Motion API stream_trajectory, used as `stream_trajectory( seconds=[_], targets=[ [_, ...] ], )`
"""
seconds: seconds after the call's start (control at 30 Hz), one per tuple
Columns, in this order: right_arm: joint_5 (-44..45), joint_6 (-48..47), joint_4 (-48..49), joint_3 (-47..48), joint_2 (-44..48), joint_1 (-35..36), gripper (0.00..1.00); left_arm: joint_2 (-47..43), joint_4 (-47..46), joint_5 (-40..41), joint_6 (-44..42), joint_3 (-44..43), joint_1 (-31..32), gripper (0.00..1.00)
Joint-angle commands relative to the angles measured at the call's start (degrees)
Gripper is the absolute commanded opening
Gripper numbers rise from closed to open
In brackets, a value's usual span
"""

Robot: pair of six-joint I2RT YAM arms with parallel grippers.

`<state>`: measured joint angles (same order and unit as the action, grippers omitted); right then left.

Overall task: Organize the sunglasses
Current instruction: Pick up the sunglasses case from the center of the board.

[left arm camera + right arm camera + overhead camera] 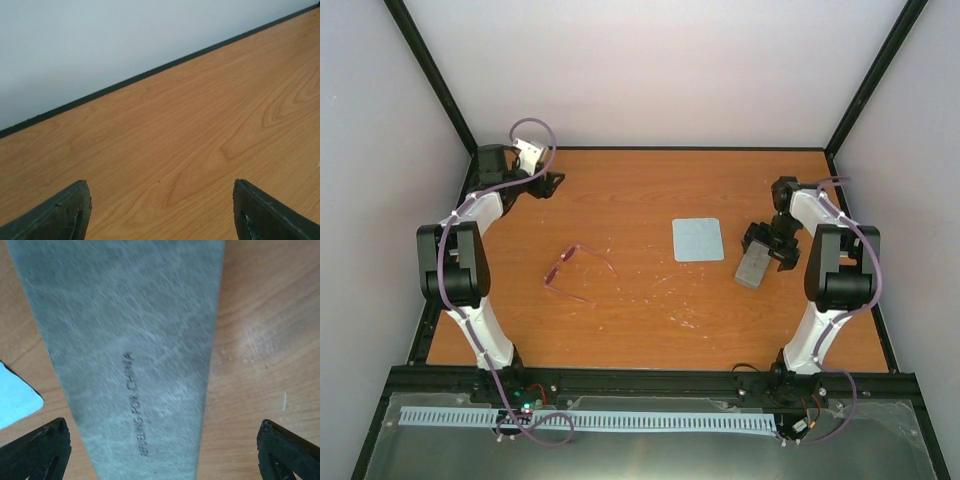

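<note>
The grey case (752,268) sits nearer the finger by the cloth. My right gripper will next shift slightly toward the cloth and down, closing across the case's long sides.
The sunglasses (576,270), thin pink-red frame with the temple arms unfolded, lie on the wooden table (640,330) left of centre. My left gripper (553,183) is open and empty at the far left back corner, well away from them; its wrist view (160,212) shows only bare wood, a black rail and the white wall. My right gripper (766,247) is open, low over the closed grey case (752,268) at the right. In the right wrist view the case (130,340) runs between the wide-apart fingers (37,450) without touching them.
A light blue-grey square cloth (698,239) lies flat just left of the case; its corner shows in the right wrist view (15,397). Black frame rails and white walls bound the table on three sides.
</note>
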<state>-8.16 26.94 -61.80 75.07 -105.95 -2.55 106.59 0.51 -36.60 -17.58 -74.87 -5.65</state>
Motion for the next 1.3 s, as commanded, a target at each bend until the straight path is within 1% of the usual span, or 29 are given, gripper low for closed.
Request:
stream_trajectory(
  seconds=[0.0, 0.2, 0.33, 0.43, 0.53, 0.63, 0.73, 0.87, 0.93, 1.0, 1.1, 1.17, 1.27],
  targets=[
    [-0.6, 0.2, -1.3, 4.2, -3.5, 1.1, 0.99, -0.2, 3.6, 0.3, -3.2, -1.0, 0.1, 0.77],
    [1.0, 0.4, -2.8, 9.3, -10.4, 4.3, 0.97, 0.6, 3.3, 0.0, -2.7, -0.7, 0.0, 0.77],
    [3.4, 0.8, -5.0, 12.2, -13.8, 6.0, 0.93, 1.2, 3.0, -0.1, -2.9, -1.1, 0.0, 0.77],
    [5.1, 1.3, -6.1, 12.6, -14.2, 6.1, 0.85, 1.6, 3.1, -0.2, -3.2, -1.4, 0.0, 0.77],
    [6.1, 1.1, -6.9, 12.9, -14.4, 6.1, 0.72, 1.8, 3.1, -0.6, -3.3, -1.6, 0.0, 0.77],
    [4.9, 0.5, -6.9, 12.8, -14.0, 6.1, 0.61, 1.9, 3.2, -1.8, -3.1, -1.9, 0.1, 0.77],
    [2.9, -0.4, -5.9, 12.6, -12.2, 6.1, 0.52, 1.9, 3.5, -3.5, -2.4, -2.2, 0.5, 0.77],
    [-3.2, -1.7, -4.3, 12.9, -8.9, 6.1, 0.49, 2.0, 3.8, -6.3, -1.0, -2.7, 1.4, 0.78],
    [-8.3, -1.1, -2.3, 12.5, -6.7, 6.1, 0.49, 2.1, 4.1, -7.8, -0.6, -3.0, 2.2, 0.78],
    [-12.3, 1.7, 0.6, 11.8, -4.4, 6.1, 0.49, 2.2, 4.1, -8.6, -0.5, -3.1, 2.9, 0.78],
    [-14.1, 10.3, 3.6, 11.8, -2.3, 6.4, 0.46, 2.2, 4.2, -9.2, -0.3, -2.9, 3.3, 0.78],
    [-13.4, 17.0, 6.6, 12.9, -1.8, 8.1, 0.44, 2.3, 4.2, -9.4, -0.4, -2.9, 3.4, 0.78],
    [-10.2, 25.8, 7.4, 19.3, -5.3, 12.3, 0.43, 2.1, 4.5, -9.2, -1.5, -2.7, 3.4, 0.78]
  ],
)
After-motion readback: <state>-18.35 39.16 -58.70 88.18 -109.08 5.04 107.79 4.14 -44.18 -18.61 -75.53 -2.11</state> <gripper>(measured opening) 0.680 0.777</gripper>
